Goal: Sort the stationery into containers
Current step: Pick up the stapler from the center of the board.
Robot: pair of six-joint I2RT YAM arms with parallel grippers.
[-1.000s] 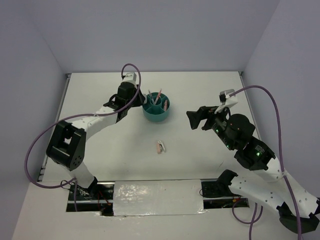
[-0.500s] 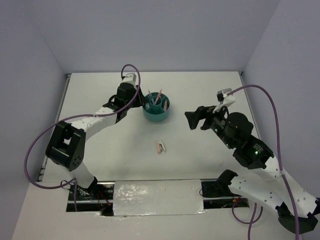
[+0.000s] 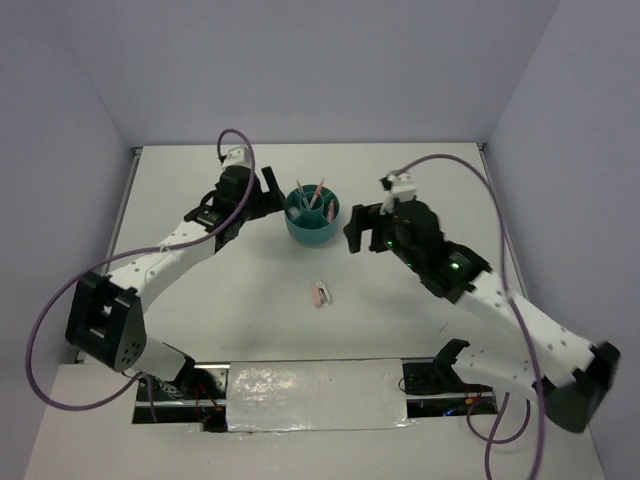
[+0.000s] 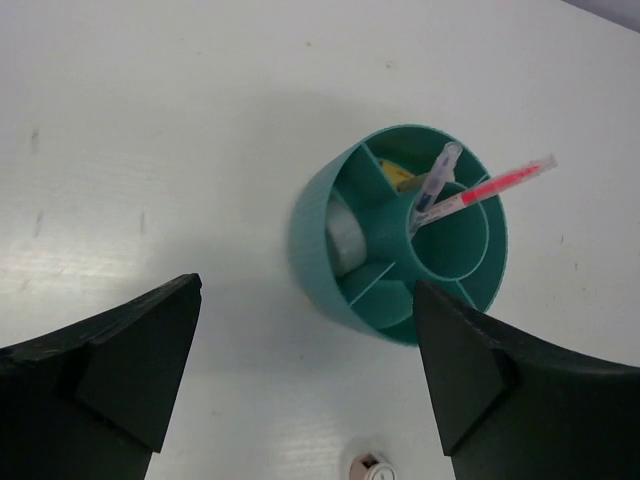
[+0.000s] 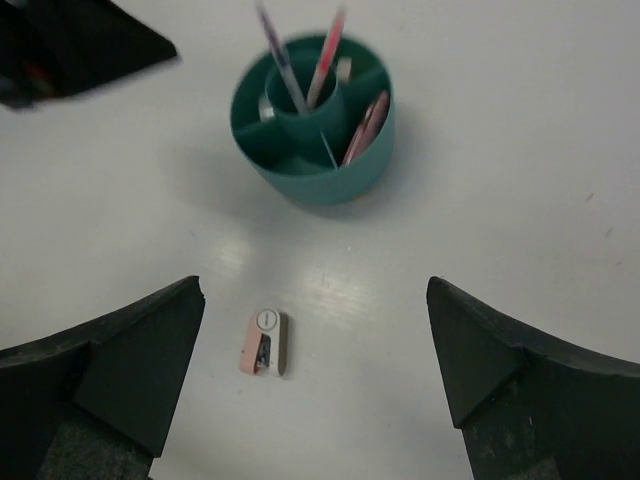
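Note:
Next, my right gripper moves down and back, to the left in the top view, onto the forked end of the stapler (image 3: 320, 294), the only piece outside the organiser.
The teal organiser (image 3: 312, 228) stands at the table's far middle. Its central cup holds a thin pink pen (image 4: 495, 183) and a thin grey pen (image 4: 436, 180), both leaning. A clear tape ring (image 4: 345, 238) and a small yellowish piece (image 4: 404, 181) lie in outer compartments, and a pink capsule (image 5: 365, 125) in another. A pink-white stapler (image 3: 320, 294) lies flat on the table nearer me. My left gripper (image 3: 268, 194) hangs open and empty just left of the organiser (image 4: 308, 250). My right gripper (image 3: 352, 232) is open and empty to its right, with the stapler (image 5: 265, 343) low between its fingers.
Grey walls close in the white table at the back and both sides. A strip of silver tape (image 3: 315, 393) runs along the near edge between the arm bases. Purple cables loop from both wrists.
The left gripper has drawn back leftward from the organiser and opened wide. The right arm has swung left toward the organiser and the stapler.

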